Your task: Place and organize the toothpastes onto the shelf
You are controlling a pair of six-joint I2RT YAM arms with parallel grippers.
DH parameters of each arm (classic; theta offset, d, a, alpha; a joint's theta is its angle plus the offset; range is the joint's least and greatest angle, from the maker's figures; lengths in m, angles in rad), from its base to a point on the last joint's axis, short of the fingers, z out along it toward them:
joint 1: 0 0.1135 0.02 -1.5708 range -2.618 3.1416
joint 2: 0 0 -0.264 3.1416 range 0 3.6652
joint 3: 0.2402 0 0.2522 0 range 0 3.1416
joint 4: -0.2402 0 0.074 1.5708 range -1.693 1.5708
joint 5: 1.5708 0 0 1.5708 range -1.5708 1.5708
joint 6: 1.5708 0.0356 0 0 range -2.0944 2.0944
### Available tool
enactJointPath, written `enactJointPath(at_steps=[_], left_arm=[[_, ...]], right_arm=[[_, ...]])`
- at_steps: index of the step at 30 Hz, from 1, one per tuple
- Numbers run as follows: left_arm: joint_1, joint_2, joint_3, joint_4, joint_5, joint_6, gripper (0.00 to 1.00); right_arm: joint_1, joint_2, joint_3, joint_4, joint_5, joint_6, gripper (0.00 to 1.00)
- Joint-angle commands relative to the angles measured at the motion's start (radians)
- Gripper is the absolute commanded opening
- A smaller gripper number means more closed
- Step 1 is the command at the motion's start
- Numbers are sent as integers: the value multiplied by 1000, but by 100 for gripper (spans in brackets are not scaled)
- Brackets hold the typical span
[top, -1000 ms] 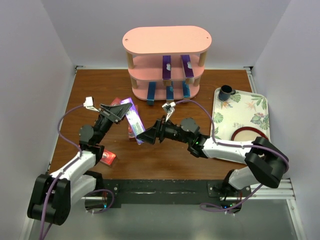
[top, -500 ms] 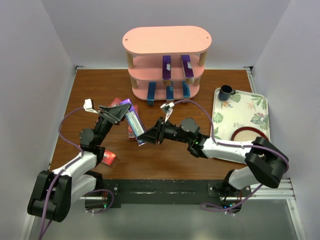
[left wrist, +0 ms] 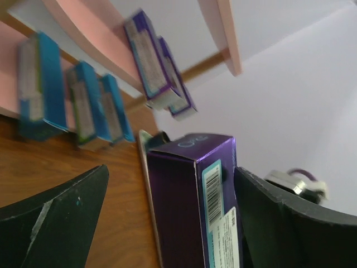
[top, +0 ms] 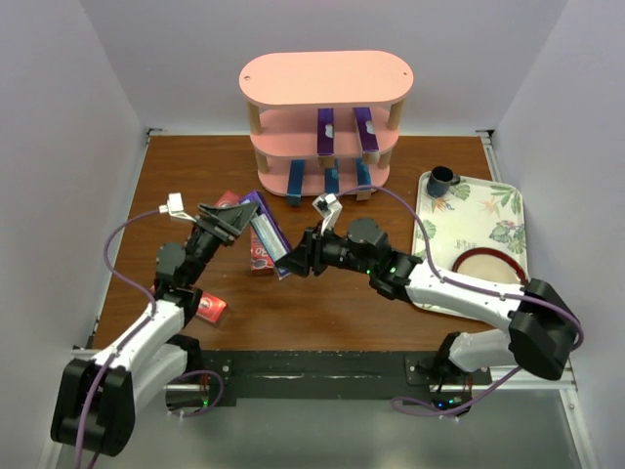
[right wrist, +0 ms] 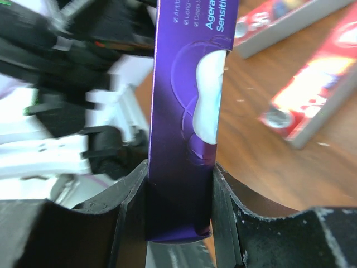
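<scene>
I need to turn the carton with my right gripper next and carry it outward onto the middle level's bare part beside the purple toothpastes. I need to release the carton there.
The pink shelf stands at the back. Two purple toothpastes lie on its middle tier and three blue ones on the bottom tier. A third purple carton hangs over the table with my right gripper shut on its near end. My left gripper stands open around its far end; the carton rests near the right finger, with a gap to the left one. Red cartons lie on the table.
A floral tray sits at the right with a dark cup and a round red-rimmed dish on it. White walls close in the table on three sides.
My left gripper has opened and let go of the purple carton. My right gripper has shut on the carton's near end and shifted slightly to the right.
</scene>
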Motion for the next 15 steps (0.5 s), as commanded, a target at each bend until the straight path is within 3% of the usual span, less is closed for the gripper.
enactJointPath(at_steps=[1,6,10,15], left_arm=[[11,-114,221,-605,-233,362,100],[6,-160,424,-1044,-584,603,100],[-24,-198,534,-1156,-788,771,100],[-76,-250,529,-1179,-959,917,100]], right_arm=[[2,-37,135,-217,147,-172,29],[2,13,288,-423,297,-258,29],[1,85,448,-540,420,-328,32],[1,246,666,-716,587,-374,33]])
